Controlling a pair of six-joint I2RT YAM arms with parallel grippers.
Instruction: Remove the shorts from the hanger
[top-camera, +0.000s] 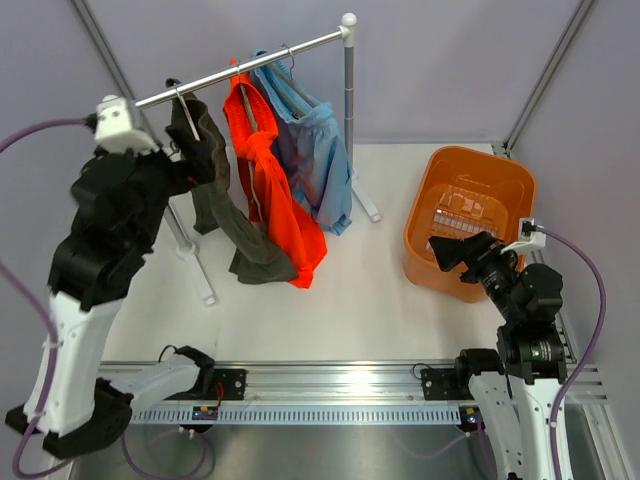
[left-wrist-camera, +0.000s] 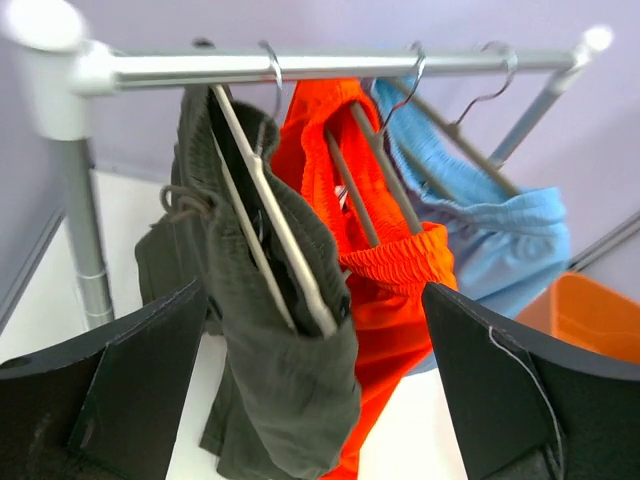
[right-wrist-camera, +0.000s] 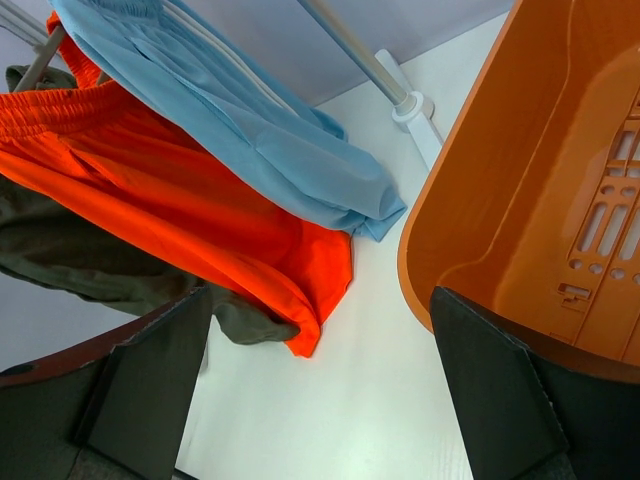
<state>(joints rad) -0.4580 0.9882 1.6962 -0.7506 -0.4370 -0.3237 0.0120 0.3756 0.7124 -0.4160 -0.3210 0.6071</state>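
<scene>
The olive shorts' hanger shows its pale arm just below the hook (top-camera: 188, 116) (left-wrist-camera: 267, 192) bare between the waistband's sides, so my left gripper will move outward onto that part of the arm next.
Three shorts hang on hangers from a metal rail (top-camera: 250, 62): dark olive-green shorts (top-camera: 218, 200) at the left, bright orange shorts (top-camera: 272, 180) in the middle, light blue shorts (top-camera: 318, 150) at the right. My left gripper (top-camera: 200, 152) is raised beside the olive shorts, open. In the left wrist view the olive shorts (left-wrist-camera: 290, 380) and their pale hanger (left-wrist-camera: 272, 225) hang between its open fingers (left-wrist-camera: 140, 390), untouched, with the orange shorts (left-wrist-camera: 400, 290) and blue shorts (left-wrist-camera: 500, 230) behind. My right gripper (top-camera: 458, 253) is open and empty, raised at the basket's near edge.
An orange plastic basket (top-camera: 500, 170) stands at the right; its wall (right-wrist-camera: 500, 170) fills the right wrist view's right side. The rack's upright posts (top-camera: 349, 110) and feet (top-camera: 365, 205) stand on the white table. Shorts' hems (right-wrist-camera: 300, 300) hang close to the table.
</scene>
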